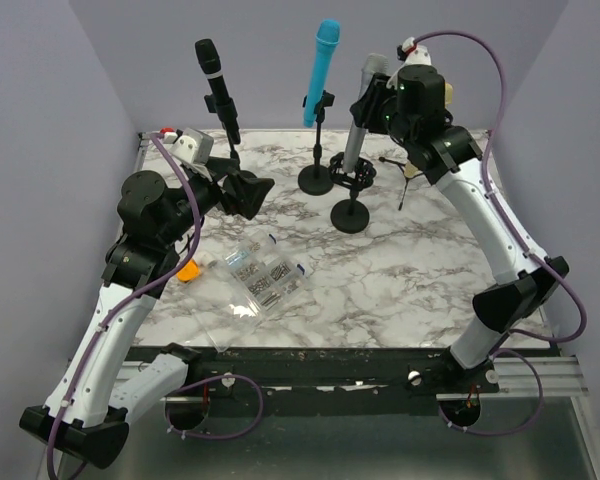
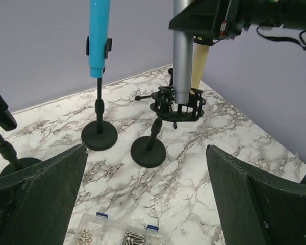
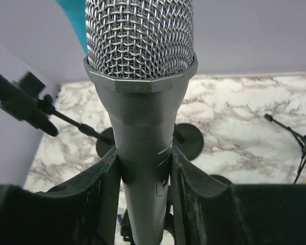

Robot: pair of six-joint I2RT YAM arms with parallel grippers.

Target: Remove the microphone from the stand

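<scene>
The microphone will next go back and down with my right gripper, which will release it on the marble (image 1: 323,285) beside the clear box. That empty spot is below the gripper, toward my base.
The silver microphone (image 1: 358,125) (image 2: 182,56) stands upright in a black shock-mount stand (image 1: 350,215) (image 2: 148,151) at the back middle of the marble table. My right gripper (image 1: 372,100) (image 3: 144,163) is up at the microphone's upper body, just below the mesh head (image 3: 140,41). Its two black fingers (image 3: 104,189) press against the silver barrel from both sides. The microphone's lower end still sits in the mount (image 2: 177,107). My left gripper (image 1: 250,193) (image 2: 146,149) hangs wide open over the table left of the stands, holding nothing.
A blue microphone (image 1: 322,70) (image 2: 98,35) and a black microphone (image 1: 216,85) stand on their own round-base stands nearby. A small tripod (image 1: 405,170) is at the back right. A clear box of screws (image 1: 260,280) and an orange piece (image 1: 188,270) lie in front.
</scene>
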